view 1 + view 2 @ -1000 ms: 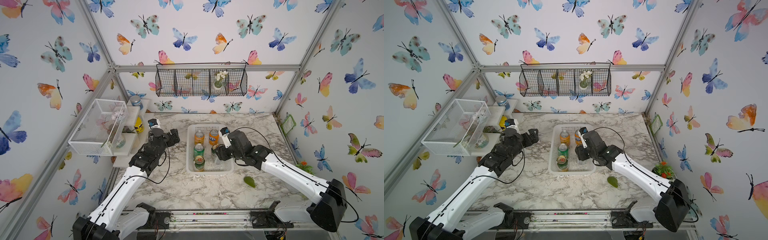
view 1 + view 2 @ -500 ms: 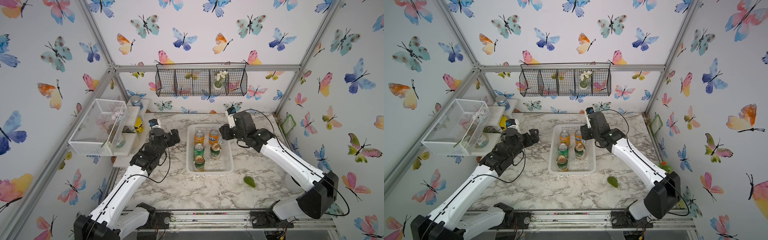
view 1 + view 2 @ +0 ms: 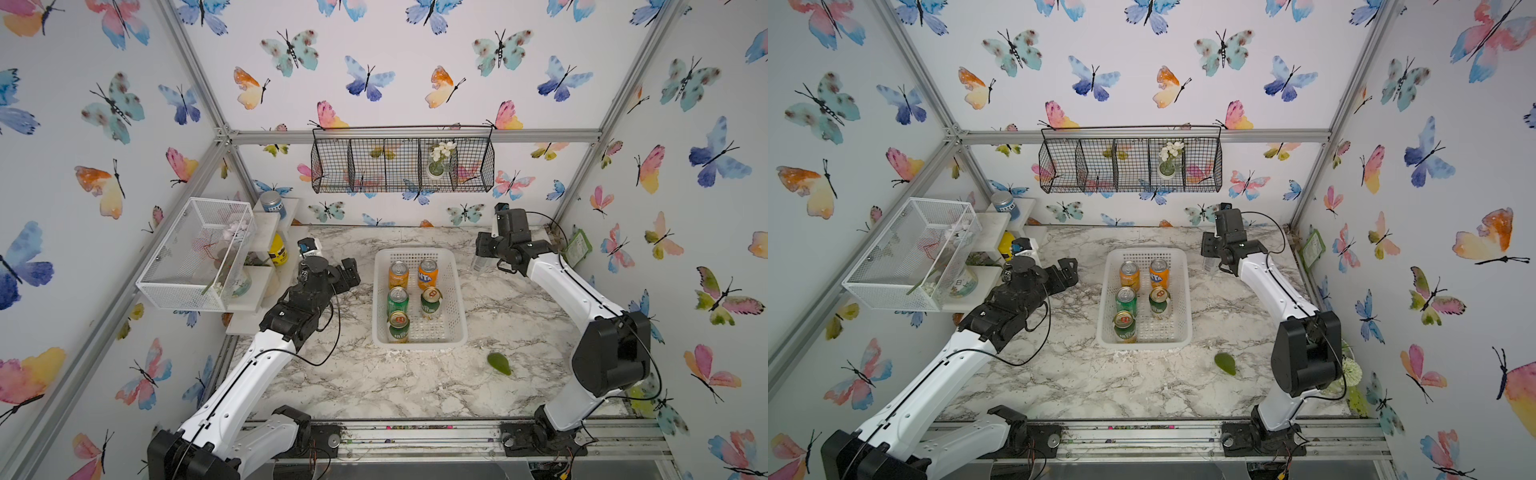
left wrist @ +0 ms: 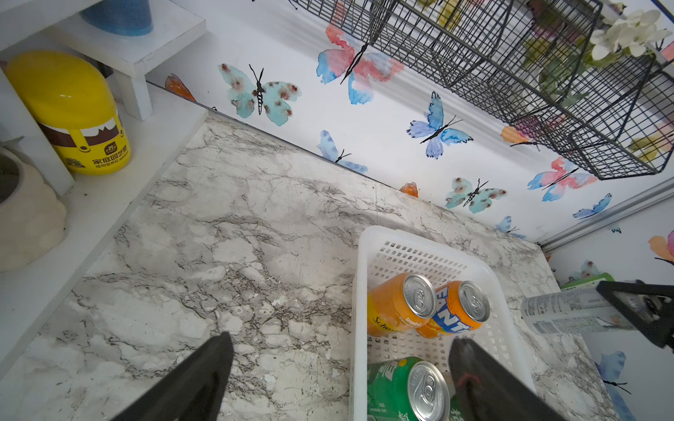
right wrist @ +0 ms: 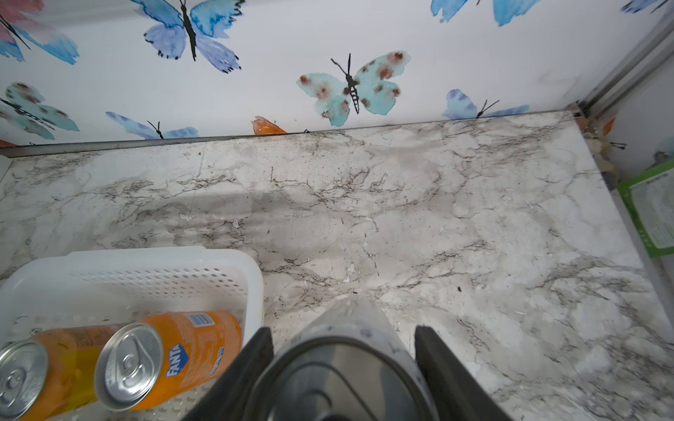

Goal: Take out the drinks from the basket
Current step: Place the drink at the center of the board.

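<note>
I will lower my right gripper toward the basket's rim and let go of the slim silver-white can on the table, because the marble close [image 3: 468, 280] [image 5: 313, 303] beside the basket is bare.
The white basket [image 3: 378, 299] [image 3: 1105, 299] stands mid-table with two orange cans [image 3: 398, 274] [image 3: 428, 273], a bright green can [image 3: 397, 300] and two dark green cans [image 3: 431, 302] [image 3: 399, 326] in it. My right gripper [image 3: 485, 248] [image 5: 343, 337] is shut on the slim silver-white can [image 3: 478, 264] [image 5: 346, 361], held outside the basket by its far right corner, over the marble. Whether the can touches the table I cannot tell. My left gripper [image 3: 338, 272] [image 4: 343, 339] hovers open and empty at the basket's left rim [image 4: 359, 291].
A green leaf [image 3: 498, 363] lies near the front right of the marble table. On the left, white shelves hold a yellow jar [image 3: 277, 249] and a blue canister [image 3: 272, 203], beside a white wire mesh box [image 3: 195, 249]. A black wire basket [image 3: 403, 166] hangs on the back wall.
My right arm lifted the silver-white can out of the basket and carried it back and to the right, past the rim. The left arm has stayed still.
</note>
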{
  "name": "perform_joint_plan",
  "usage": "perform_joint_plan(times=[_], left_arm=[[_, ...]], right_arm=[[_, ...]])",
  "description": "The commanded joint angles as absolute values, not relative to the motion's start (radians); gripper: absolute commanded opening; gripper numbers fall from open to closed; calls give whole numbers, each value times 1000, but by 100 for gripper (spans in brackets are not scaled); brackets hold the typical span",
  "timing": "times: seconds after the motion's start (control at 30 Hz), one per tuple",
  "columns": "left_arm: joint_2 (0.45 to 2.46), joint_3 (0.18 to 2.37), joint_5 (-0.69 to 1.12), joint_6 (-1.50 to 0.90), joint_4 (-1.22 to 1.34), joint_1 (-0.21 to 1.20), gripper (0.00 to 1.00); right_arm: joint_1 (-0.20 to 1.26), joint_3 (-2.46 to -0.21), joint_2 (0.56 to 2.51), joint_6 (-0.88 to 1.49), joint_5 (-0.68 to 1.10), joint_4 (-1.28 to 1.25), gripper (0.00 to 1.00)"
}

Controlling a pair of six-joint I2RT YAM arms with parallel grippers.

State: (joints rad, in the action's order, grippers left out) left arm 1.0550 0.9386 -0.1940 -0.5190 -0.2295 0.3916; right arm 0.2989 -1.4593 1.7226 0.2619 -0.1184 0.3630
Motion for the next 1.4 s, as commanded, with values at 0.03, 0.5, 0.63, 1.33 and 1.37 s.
perform_joint_plan(times=[0.03, 0.5, 0.63, 1.33, 1.37], left_arm=[[1043, 950, -195, -503, -229, 385, 99], [1051, 945, -192, -505, -225, 386, 99], [1057, 945, -190, -513, -224, 386, 99], [1088, 956, -84, -516, -191, 385, 99], [1091, 959, -69, -520, -190, 385, 99]], right_arm=[[305, -1528, 1802, 273, -63, 260, 20], [305, -1547, 1917, 282, -22, 273, 26], [306, -1539, 1926, 281, -8, 283, 33], [307, -1565, 1786, 300, -67, 259, 85], [307, -1549, 1761, 299, -61, 251, 85]])
